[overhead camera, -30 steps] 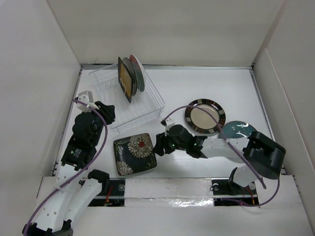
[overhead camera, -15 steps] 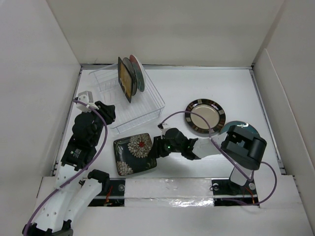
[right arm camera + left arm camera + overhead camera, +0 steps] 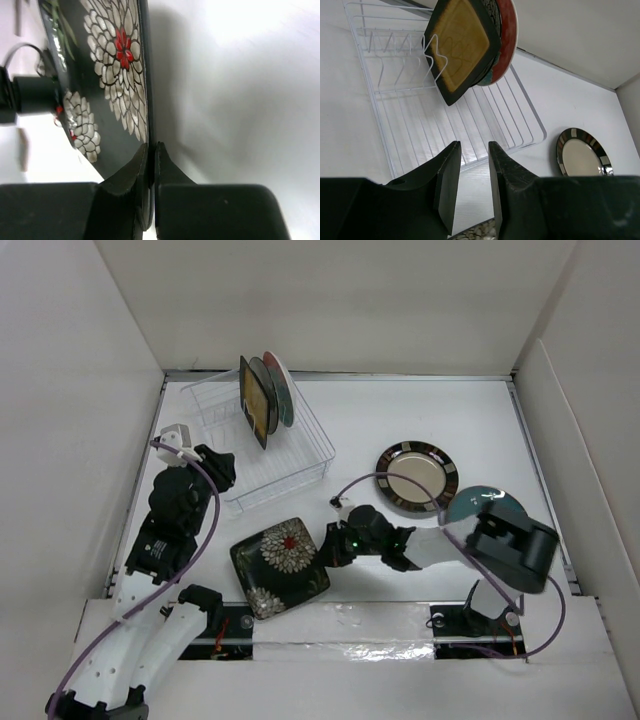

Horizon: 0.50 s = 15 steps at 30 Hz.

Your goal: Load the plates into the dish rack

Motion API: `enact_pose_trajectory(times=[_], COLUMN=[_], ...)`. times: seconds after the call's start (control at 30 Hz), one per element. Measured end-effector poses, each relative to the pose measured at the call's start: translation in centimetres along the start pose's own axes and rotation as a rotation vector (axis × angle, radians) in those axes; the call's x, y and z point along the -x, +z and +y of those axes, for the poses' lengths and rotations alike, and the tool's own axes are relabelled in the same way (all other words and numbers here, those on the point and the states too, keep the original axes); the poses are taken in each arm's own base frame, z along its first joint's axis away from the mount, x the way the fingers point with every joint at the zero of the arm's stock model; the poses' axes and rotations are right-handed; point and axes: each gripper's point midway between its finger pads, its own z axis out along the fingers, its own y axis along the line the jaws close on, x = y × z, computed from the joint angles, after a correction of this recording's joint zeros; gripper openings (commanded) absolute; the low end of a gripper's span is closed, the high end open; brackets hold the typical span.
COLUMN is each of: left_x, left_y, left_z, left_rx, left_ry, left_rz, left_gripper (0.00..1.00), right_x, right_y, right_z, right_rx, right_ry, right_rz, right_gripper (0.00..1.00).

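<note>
The empty slot point(image 3: 231, 418) beside the amber-centred plate lies outward, so my right gripper will lift the floral plate, swing outward, lower the plate upright into that slot and let go of it.
A dark square plate with white and red flowers point(image 3: 278, 567) is held up off the table near the front edge. My right gripper point(image 3: 326, 550) is shut on its right rim. In the right wrist view the rim sits pinched between the jaws point(image 3: 151, 150), with the floral face point(image 3: 107, 75) to the left. The dish rack point(image 3: 300, 468) stands at the back left with three plates upright in it, an amber-centred square one point(image 3: 256, 405) in front. My left gripper point(image 3: 222, 470) hovers open and holds nothing beside the rack's near left side point(image 3: 472, 150). A striped-rim plate point(image 3: 417, 478) and a teal plate point(image 3: 466, 507) lie flat on the right.
White walls close in the table on the left, back and right. The rack's front slots point(image 3: 420, 125) hold nothing. The right arm's elbow point(image 3: 515, 540) covers part of the teal plate. A purple cable loops above the right wrist.
My right gripper has closed on the floral plate's rim. The plate has turned and been lifted, moving a little toward the front edge. The left arm has stayed put.
</note>
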Motion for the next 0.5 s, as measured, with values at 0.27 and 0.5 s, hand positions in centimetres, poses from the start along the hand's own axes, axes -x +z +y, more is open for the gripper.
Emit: enact_pose_trajectory(times=[0.27,0.5], left_x=[-0.7,-1.5], left_y=[0.8,2.2], left_z=[0.5,2.1], left_rx=[0.032,0.150], left_ry=[0.007,-0.011], left_rz=[0.024,0.056], left_gripper=[0.17,0.00], right_x=[7.1,19.7], right_y=[-8.3,-13.0], right_z=[1.2,4.4], right_rx=[-0.183,-0.300], right_ry=[-0.191,-0.310], right_rz=[-0.176,-0.460], right_gripper=[0.00,0.00])
